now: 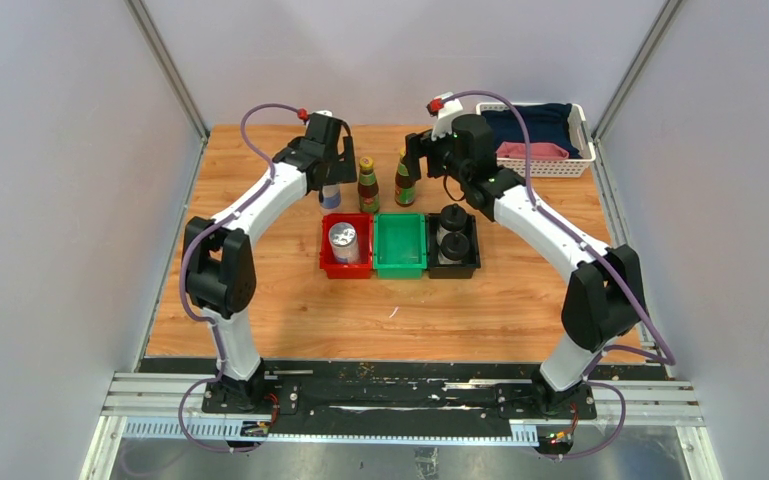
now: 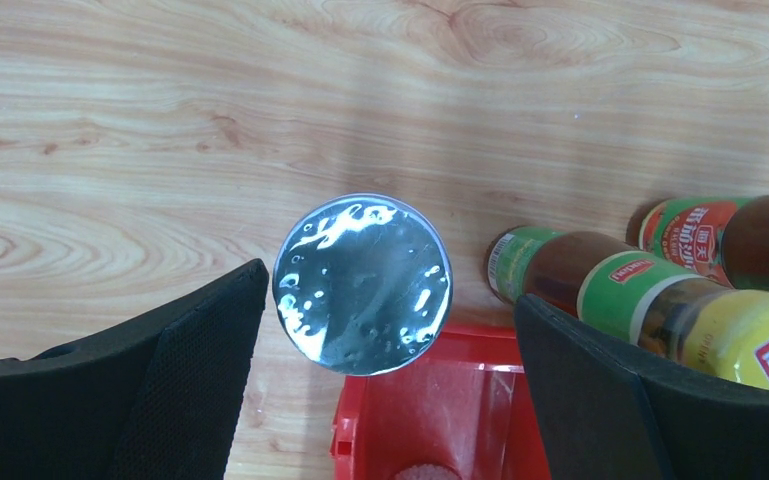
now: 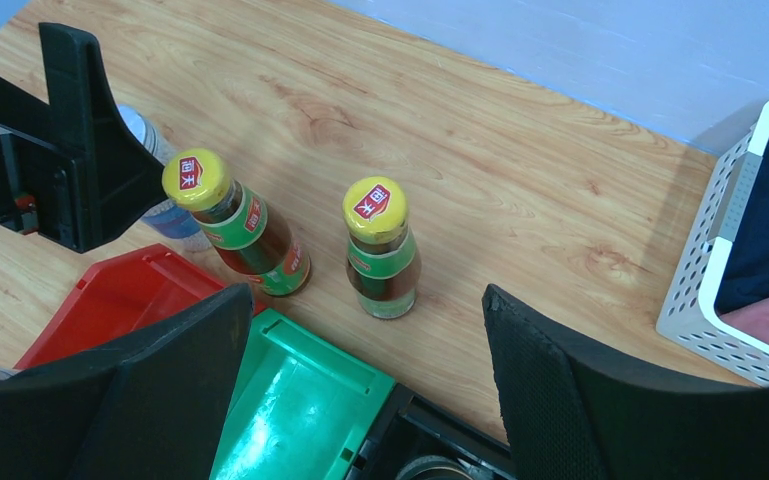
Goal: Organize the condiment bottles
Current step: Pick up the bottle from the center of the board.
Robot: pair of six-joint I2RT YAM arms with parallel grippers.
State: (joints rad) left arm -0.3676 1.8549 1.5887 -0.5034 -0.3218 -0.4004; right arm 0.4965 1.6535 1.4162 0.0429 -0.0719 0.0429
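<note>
My left gripper lowers and closes around the silver-lidded jar behind the red bin next, since that jar stands below it, between its open fingers.
A silver-lidded jar (image 2: 362,284) stands on the wood just behind the red bin (image 2: 430,400). My left gripper (image 2: 390,300) hovers open above it, one finger on each side, touching nothing. A second silver-lidded jar (image 1: 343,240) sits in the red bin (image 1: 332,262). Two brown bottles with yellow caps (image 3: 245,230) (image 3: 382,250) stand behind the green bin (image 3: 300,410), which holds nothing. My right gripper (image 3: 365,300) is open and empty above them. Two bottles with black domed caps (image 1: 451,232) fill the black bin (image 1: 466,268).
A white perforated basket (image 1: 572,166) with dark and pink cloth sits at the back right corner. The three bins stand side by side mid-table. My left gripper (image 3: 80,140) is close to the left brown bottle. Grey walls enclose the table.
</note>
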